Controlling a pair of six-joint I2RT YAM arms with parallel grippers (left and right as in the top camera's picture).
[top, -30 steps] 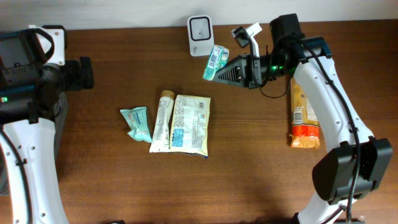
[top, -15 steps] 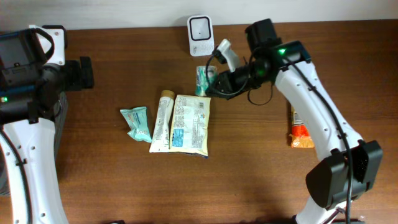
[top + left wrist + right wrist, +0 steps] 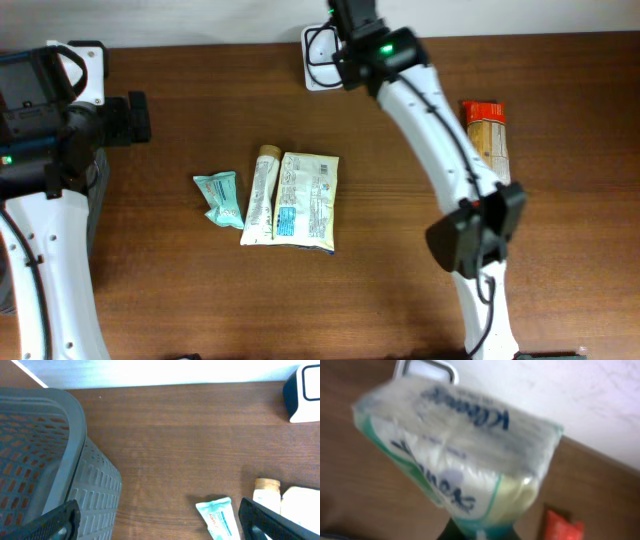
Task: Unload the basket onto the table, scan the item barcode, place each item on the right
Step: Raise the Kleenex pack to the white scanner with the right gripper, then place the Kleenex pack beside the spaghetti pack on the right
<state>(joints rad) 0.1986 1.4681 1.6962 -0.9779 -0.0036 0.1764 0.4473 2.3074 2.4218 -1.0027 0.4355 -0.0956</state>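
Note:
The bare table by the spaghetti pack is to the right gripper's right in the overhead view, so the right gripper needs to sweep over the scanner, then go back to that bare table, move down, and release.
The item is a clear tissue pack with green trim and blue print. It fills the right wrist view, and my right gripper is shut on its lower end. That view is blurred. The white scanner stands at the table's back edge, and its top corner shows just beyond the pack. From overhead my right wrist hangs over the scanner and hides the pack. My left gripper is open over bare table near the basket, with nothing between its fingers.
A grey slatted basket stands at the far left. A teal pouch, a tan-capped tube and a white packet lie mid-table. An orange-red spaghetti pack lies to the right.
My right arm has swung back, carrying the tissue pack from in front of the scanner to just by its right side. The orange-red packet's top end is now uncovered. The left arm has not moved.

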